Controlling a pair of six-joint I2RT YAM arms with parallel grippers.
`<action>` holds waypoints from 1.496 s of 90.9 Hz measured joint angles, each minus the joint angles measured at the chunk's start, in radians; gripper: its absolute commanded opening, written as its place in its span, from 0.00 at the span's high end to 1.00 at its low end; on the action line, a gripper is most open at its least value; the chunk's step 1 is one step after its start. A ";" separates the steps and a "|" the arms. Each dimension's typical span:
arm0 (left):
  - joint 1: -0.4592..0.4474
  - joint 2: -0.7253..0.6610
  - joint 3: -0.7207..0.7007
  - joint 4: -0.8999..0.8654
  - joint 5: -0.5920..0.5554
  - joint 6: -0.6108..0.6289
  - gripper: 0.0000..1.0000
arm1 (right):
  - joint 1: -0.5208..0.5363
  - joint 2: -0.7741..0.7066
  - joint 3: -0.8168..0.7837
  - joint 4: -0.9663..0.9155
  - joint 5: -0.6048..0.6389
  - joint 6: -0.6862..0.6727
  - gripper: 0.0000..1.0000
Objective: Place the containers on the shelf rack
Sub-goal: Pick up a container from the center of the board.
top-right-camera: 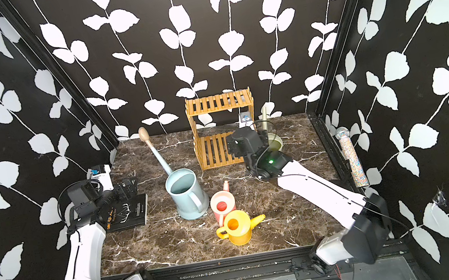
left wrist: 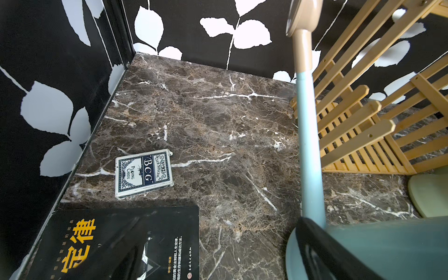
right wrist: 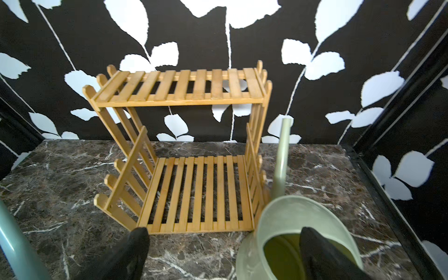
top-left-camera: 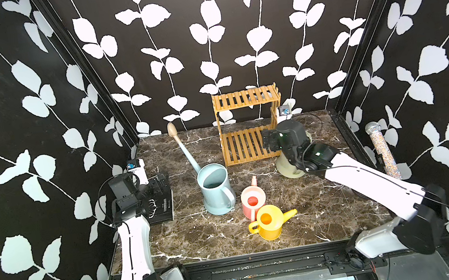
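Observation:
I need to pull my right gripper back and tilt it down to the near side of the sage green container, which is back from the gripper's fingers, because one finger hangs over the container's opening.
The shelf rack [top-left-camera: 244, 99] [right wrist: 181, 89] stands at the back with both tiers bare. A sage green container [right wrist: 291, 218] [top-right-camera: 274, 143] stands on the marble just right of the rack. My right gripper [right wrist: 224, 257] [top-left-camera: 271, 140] is open, with one finger over that container's mouth and the other over marble before the rack. The pale blue container [top-left-camera: 215, 190] [left wrist: 310, 145] stands mid-table, its long spout leaning back-left. In front of it sit a pink container [top-left-camera: 253, 200] and a yellow container [top-left-camera: 269, 222]. At the left my left gripper [top-left-camera: 159, 182] [left wrist: 218, 261] is open and empty, beside the blue container.
A black book [top-left-camera: 163, 208] [left wrist: 121, 242] lies under the left gripper. A deck of playing cards [left wrist: 143, 173] lies behind the book, near the left wall. A glittery microphone [top-left-camera: 384, 151] is held up on a black stand by the right wall. Leaf-patterned walls close in three sides.

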 measured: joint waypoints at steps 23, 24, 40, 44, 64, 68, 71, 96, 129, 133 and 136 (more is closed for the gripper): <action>0.000 0.023 0.000 0.000 0.000 -0.012 0.02 | -0.076 -0.132 -0.068 -0.219 -0.026 0.046 0.04; 0.000 0.023 0.000 0.000 0.000 -0.012 0.01 | -0.079 -0.136 -0.072 -0.224 -0.029 0.048 0.04; 0.000 0.024 0.000 0.000 0.000 -0.014 0.02 | -0.151 -0.164 -0.135 -0.292 -0.073 0.074 0.11; 0.000 0.024 0.000 0.000 0.000 -0.014 0.02 | -0.166 -0.162 -0.150 -0.300 -0.087 0.087 0.14; 0.000 0.024 0.000 0.000 0.000 -0.015 0.01 | -0.220 -0.133 -0.202 -0.298 -0.169 0.128 0.25; 0.000 0.024 0.000 0.000 0.000 -0.015 0.01 | -0.224 -0.122 -0.202 -0.283 -0.184 0.136 0.28; 0.000 0.024 0.000 0.000 0.000 -0.015 0.02 | -0.225 -0.116 -0.202 -0.276 -0.193 0.136 0.30; 0.000 0.024 0.000 0.000 0.000 -0.015 0.02 | -0.226 -0.051 -0.202 -0.259 -0.234 0.142 0.41; -0.002 0.024 0.000 0.004 0.000 -0.015 0.02 | -0.227 -0.048 -0.209 -0.240 -0.242 0.139 0.75; -0.002 0.024 0.000 0.006 0.000 -0.015 0.02 | -0.227 -0.053 -0.212 -0.241 -0.241 0.138 0.77; -0.002 0.024 0.000 0.007 0.000 -0.015 0.02 | -0.227 -0.059 -0.216 -0.240 -0.241 0.140 0.80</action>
